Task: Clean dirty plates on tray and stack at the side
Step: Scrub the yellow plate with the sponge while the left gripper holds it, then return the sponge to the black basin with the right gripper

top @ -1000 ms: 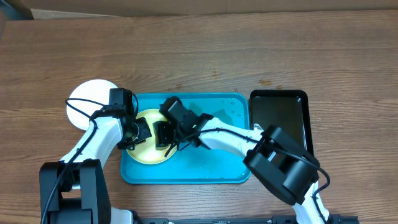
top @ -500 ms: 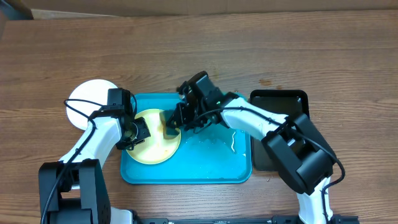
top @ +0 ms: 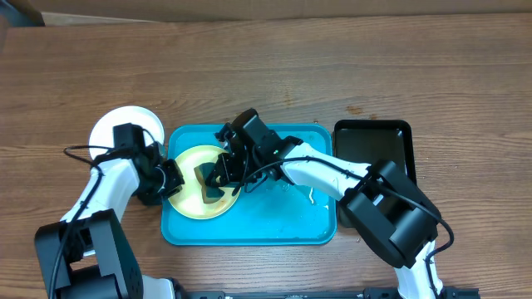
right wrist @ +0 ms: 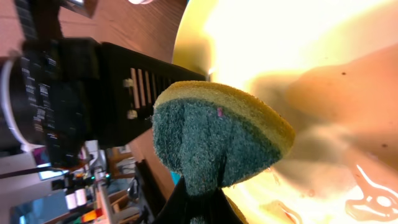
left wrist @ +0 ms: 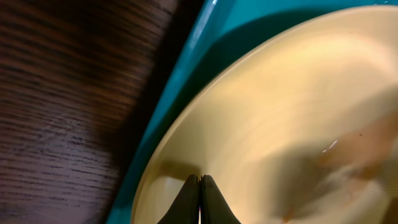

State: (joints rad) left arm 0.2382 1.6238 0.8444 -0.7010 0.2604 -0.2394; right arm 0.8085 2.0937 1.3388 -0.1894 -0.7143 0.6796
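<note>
I will keep wiping across the plate with my right gripper, then lift past the turquoise tray and lower the sponge into the black tray (top: 376, 149), open beside it.
A pale yellow plate (top: 188, 199) lies in the left half of the turquoise tray (top: 274, 228). My left gripper (top: 169, 178) is shut and empty just inside the plate's left rim; the rim shows in the left wrist view (left wrist: 186, 118) just past the closed jaws (left wrist: 199, 183). My right gripper (top: 218, 176) is shut on a green-and-yellow sponge (top: 208, 187) held over the plate; in the right wrist view the sponge (right wrist: 214, 140) is clear of the wet plate (right wrist: 323, 74). A white plate (top: 125, 129) lies on the table left of the tray. A third plate is not in view.
A smaller black tray (top: 374, 154) sits just right of the turquoise tray. Water streaks lie on the tray floor (top: 309, 195). Brown wooden table (top: 332, 66) extends behind both trays.
My right gripper has lifted the sponge up off the plate. My left arm has shifted left.
</note>
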